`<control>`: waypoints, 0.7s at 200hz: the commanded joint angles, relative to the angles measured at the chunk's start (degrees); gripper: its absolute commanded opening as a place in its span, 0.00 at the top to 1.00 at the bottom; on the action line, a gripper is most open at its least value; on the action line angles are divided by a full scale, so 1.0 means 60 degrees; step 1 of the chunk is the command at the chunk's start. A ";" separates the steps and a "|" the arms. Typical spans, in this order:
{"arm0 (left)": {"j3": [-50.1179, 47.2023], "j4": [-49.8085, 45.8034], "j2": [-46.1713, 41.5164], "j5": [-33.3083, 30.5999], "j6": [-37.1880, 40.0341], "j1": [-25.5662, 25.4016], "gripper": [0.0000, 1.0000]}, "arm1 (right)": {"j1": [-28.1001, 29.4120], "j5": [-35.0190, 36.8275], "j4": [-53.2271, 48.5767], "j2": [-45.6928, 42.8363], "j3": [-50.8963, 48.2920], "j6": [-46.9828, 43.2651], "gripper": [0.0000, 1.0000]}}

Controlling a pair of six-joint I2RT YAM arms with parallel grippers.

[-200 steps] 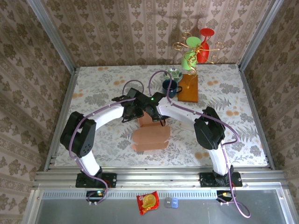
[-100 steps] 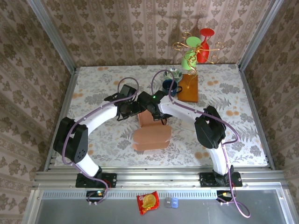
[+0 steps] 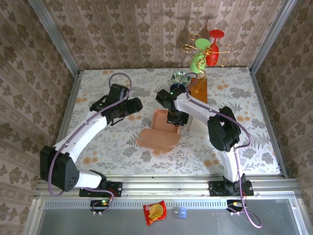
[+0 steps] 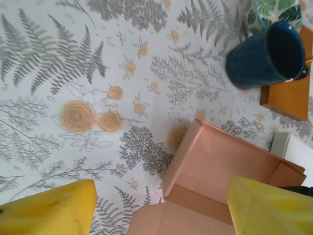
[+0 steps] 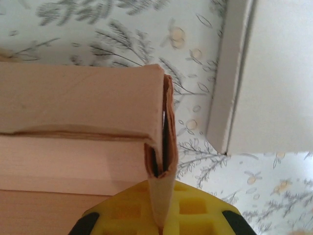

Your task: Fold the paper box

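My right gripper needs to turn the held side of the box back toward the lid flap (image 3: 159, 139) next, swing the lid flap toward my open left gripper, and release.
The paper box (image 3: 157, 133) is salmon-coloured card and lies partly folded at mid-table, its lid flap spread toward the front. My right gripper (image 3: 176, 118) is shut on the box's right side wall; in the right wrist view the doubled wall (image 5: 164, 147) runs down into the gripper (image 5: 161, 218) between its yellow pads. My left gripper (image 3: 133, 105) hovers left of the box, apart from it. In the left wrist view the left gripper (image 4: 161, 200) is open, its yellow fingers (image 4: 49, 210) wide apart above the box's corner (image 4: 215, 161), holding nothing.
A blue mug (image 4: 266, 54) and a patterned glass bowl (image 3: 182, 77) stand behind the box. Next to them is a wooden stand (image 3: 198, 91) with a gold rack carrying green and red cups. A white box (image 5: 274, 78) lies right of the paper box. A snack packet (image 3: 154, 212) lies off the table's front.
My left gripper has let go of the box, opened and drawn back to the left. My right gripper has shifted right while still pinching the wall, and the box has moved with it.
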 commanded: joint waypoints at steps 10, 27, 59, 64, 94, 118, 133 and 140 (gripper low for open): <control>0.0393 -0.2018 -0.0139 0.0432 0.0690 0.0300 0.29 | -0.0148 -0.1297 -0.1553 0.0694 0.0760 0.2057 1.00; 0.0245 -0.2694 -0.0535 0.0223 0.0823 0.0423 0.27 | -0.0264 -0.2040 -0.2002 0.1118 0.1125 0.2731 1.00; -0.0396 -0.3383 -0.1819 0.0101 0.0676 0.1046 0.27 | -0.0332 -0.2944 -0.2204 0.1313 0.1257 0.4156 1.00; -0.0453 -0.3528 -0.1991 0.0069 0.0690 0.1107 0.27 | -0.0338 -0.3096 -0.2216 0.1324 0.1278 0.4333 1.00; -0.0939 -0.4215 -0.2792 0.0131 0.0797 0.1390 0.27 | -0.0347 -0.3885 -0.2189 0.1319 0.1208 0.5512 1.00; -0.1859 -0.4190 -0.3353 0.0678 0.0477 0.1392 0.27 | -0.0318 -0.4687 -0.1778 0.1330 0.0867 0.6376 1.00; -0.2562 -0.3767 -0.3642 0.1235 0.0242 0.1391 0.27 | -0.0237 -0.5079 -0.1190 0.1196 0.0373 0.6982 1.00; -0.2874 -0.3545 -0.3695 0.1476 0.0086 0.1377 0.27 | -0.0190 -0.5249 -0.0824 0.1094 0.0121 0.7274 1.00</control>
